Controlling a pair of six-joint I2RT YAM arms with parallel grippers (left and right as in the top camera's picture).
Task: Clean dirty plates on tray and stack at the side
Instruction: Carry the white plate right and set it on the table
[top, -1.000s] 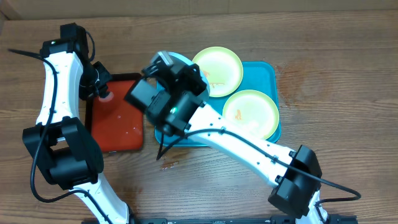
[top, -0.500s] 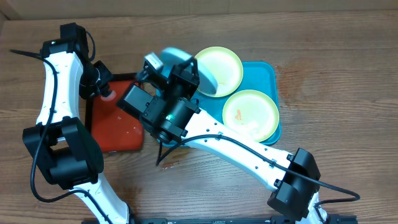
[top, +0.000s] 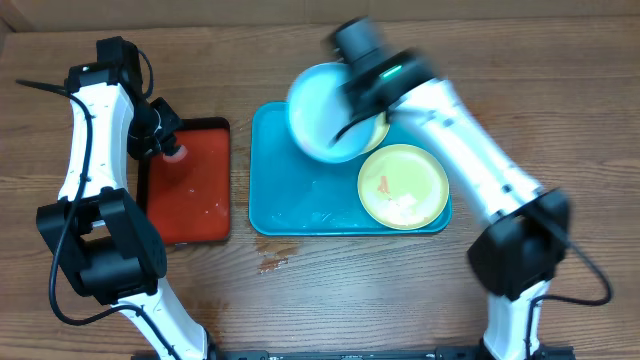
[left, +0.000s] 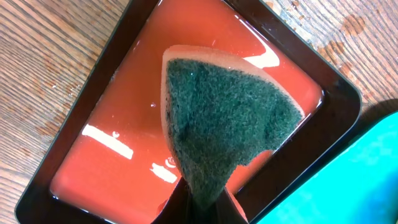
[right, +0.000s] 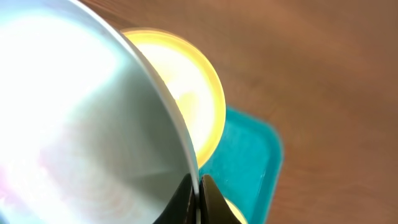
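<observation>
Next, my right gripper carries the plate to its right in the overhead view, lowers it and releases. The tray still lies below the gripper, and the bare tabletop (top: 498, 114) (right: 326, 186) is past the tray's right side.
My right gripper (right: 199, 186) is shut on the rim of the pale blue plate (top: 322, 125) and holds it tilted above the turquoise tray (top: 290, 205). The plate fills the left of the right wrist view (right: 81, 124). One yellow-green plate (top: 403, 186) with an orange smear lies on the tray's right side. The other yellow-green plate (top: 378, 128) is mostly hidden behind the blue plate and shows in the right wrist view (right: 186, 93). My left gripper (left: 202, 202) is shut on a green-faced sponge (left: 224, 130) over the red tray (left: 112, 137).
The red tray with black rim (top: 190, 180) holds shallow liquid and stands left of the turquoise tray. Wet stains (top: 272, 265) mark the wooden table in front of the tray. A cardboard wall runs along the far edge.
My right arm has swung from the left over to the right side, and the blue plate has risen and tilted above the tray. The left arm has not moved.
</observation>
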